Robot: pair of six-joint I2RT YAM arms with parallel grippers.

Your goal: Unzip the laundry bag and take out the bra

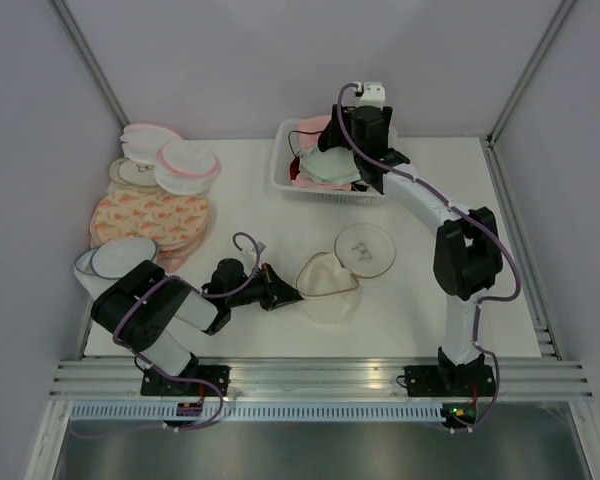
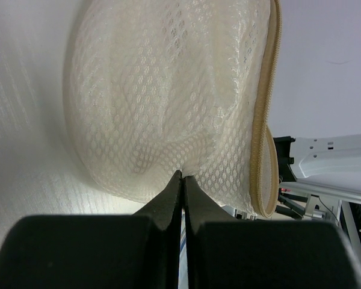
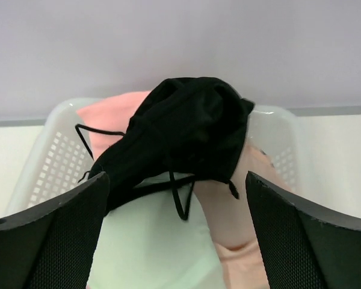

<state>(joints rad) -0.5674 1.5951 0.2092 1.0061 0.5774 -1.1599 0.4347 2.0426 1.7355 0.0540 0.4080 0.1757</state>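
The black bra is in the basket and the lid is still open, so my right gripper will pull back and then go down to the lid's near edge (image 1: 371,275).
The laundry bag (image 1: 328,288) lies on the table, its cream lid (image 1: 365,250) flipped back beside it, the tan-rimmed mouth (image 2: 263,132) agape. My left gripper (image 1: 292,293) (image 2: 183,174) is shut on a fold of the bag's white mesh (image 2: 168,102) at its left side. The black bra (image 3: 186,129) lies on top of other bras in the white basket (image 1: 280,172), thin straps trailing. My right gripper (image 1: 358,158) (image 3: 177,180) hangs open just above it, one finger on each side, not touching it. In the top view the gripper partly hides the bra.
The basket (image 3: 42,162) also holds a pale green bra (image 3: 150,247) and pink ones (image 3: 253,205). Flat pink-rimmed discs (image 1: 150,215) are piled at the left, with a dark-rimmed mesh tub (image 1: 115,262) by the left arm. Walls close in on three sides.
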